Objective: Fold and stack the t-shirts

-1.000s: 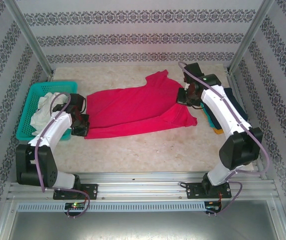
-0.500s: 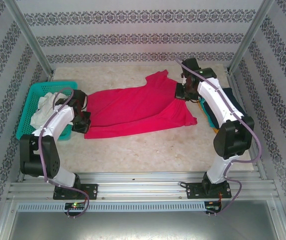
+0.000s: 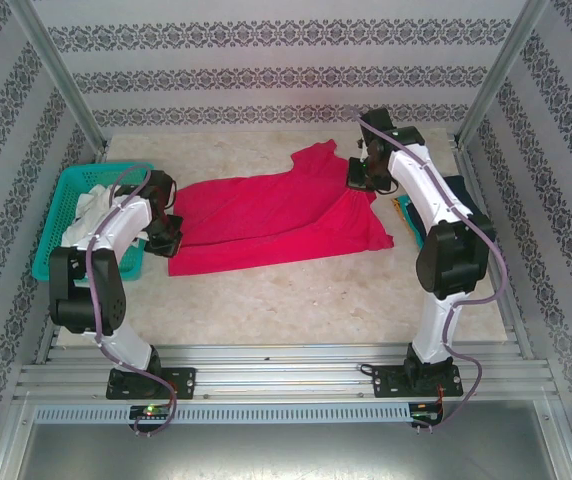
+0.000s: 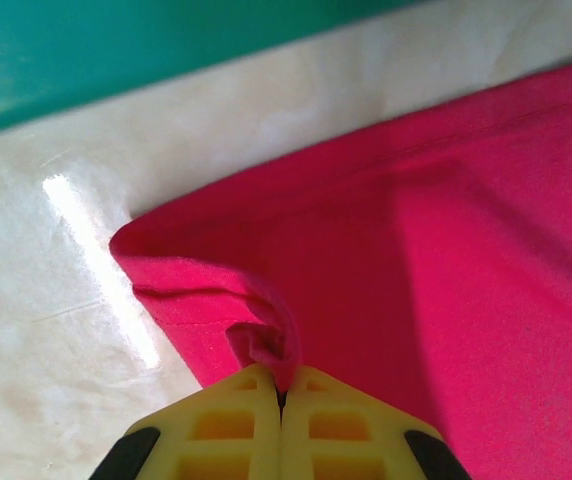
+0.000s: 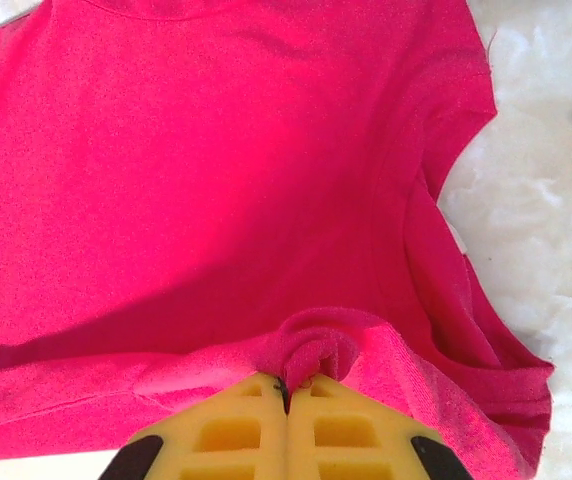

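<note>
The robot's right gripper will next go down slightly outward onto the pink cloth just past the bunched fold (image 3: 338, 186) (image 5: 284, 285) and let go of it, because the shirt is smooth there.
A crimson-pink t-shirt (image 3: 276, 215) lies spread across the middle of the table, its hem end to the left and its sleeves to the right. My left gripper (image 3: 171, 236) is shut on a pinch of its left edge, and the left wrist view has the yellow fingers (image 4: 236, 420) closed on a fold of pink cloth (image 4: 446, 250). My right gripper (image 3: 361, 178) is shut on a bunched fold near a sleeve, seen close up at the fingertips (image 5: 236, 425) against the pink shirt (image 5: 216, 170). A navy shirt (image 3: 469, 205) and a yellow-orange one (image 3: 403, 208) lie at the right, partly hidden by the right arm.
A teal mesh basket (image 3: 58, 225) holding white cloth (image 3: 91, 208) stands at the table's left edge, just beside the left gripper; its wall (image 4: 116, 50) runs along the top of the left wrist view. Patterned walls close in three sides. Bare marbled tabletop (image 3: 296, 295) lies in front of the shirt.
Both grippers have moved toward the far side of the table, still pinching the pink shirt, and the arms have stretched out further. The shirt's held edges shifted back with them.
</note>
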### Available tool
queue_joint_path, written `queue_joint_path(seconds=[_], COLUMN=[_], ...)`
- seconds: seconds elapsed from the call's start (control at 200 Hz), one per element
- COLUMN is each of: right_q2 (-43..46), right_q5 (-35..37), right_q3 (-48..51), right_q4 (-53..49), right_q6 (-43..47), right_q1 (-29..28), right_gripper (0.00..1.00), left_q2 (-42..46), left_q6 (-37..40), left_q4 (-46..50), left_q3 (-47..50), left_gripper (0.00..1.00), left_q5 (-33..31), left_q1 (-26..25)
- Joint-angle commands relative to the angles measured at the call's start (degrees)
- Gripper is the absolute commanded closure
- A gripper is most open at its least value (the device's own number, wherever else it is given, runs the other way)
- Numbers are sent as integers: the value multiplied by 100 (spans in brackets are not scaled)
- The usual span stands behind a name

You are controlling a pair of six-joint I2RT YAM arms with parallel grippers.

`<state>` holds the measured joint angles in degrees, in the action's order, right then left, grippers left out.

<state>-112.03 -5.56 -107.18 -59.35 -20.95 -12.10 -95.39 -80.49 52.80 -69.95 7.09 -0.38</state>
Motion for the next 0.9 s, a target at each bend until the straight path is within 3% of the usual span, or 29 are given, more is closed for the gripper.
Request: queue_joint_path(seconds=[0.0, 0.894], right_q2=[-214, -1176], right_q5=[-93, -55], right_q3=[-296, -1070], right_q4=[3, 37], right_q6=[82, 20], right_q1=[52, 207], right_gripper=[100, 100], left_q2=[-216, -742], left_q6=[207, 210], left_q4=[286, 225], left_q3=[-210, -591], left_gripper=[100, 100], left_q5=[-73, 21], left_q1=[83, 181])
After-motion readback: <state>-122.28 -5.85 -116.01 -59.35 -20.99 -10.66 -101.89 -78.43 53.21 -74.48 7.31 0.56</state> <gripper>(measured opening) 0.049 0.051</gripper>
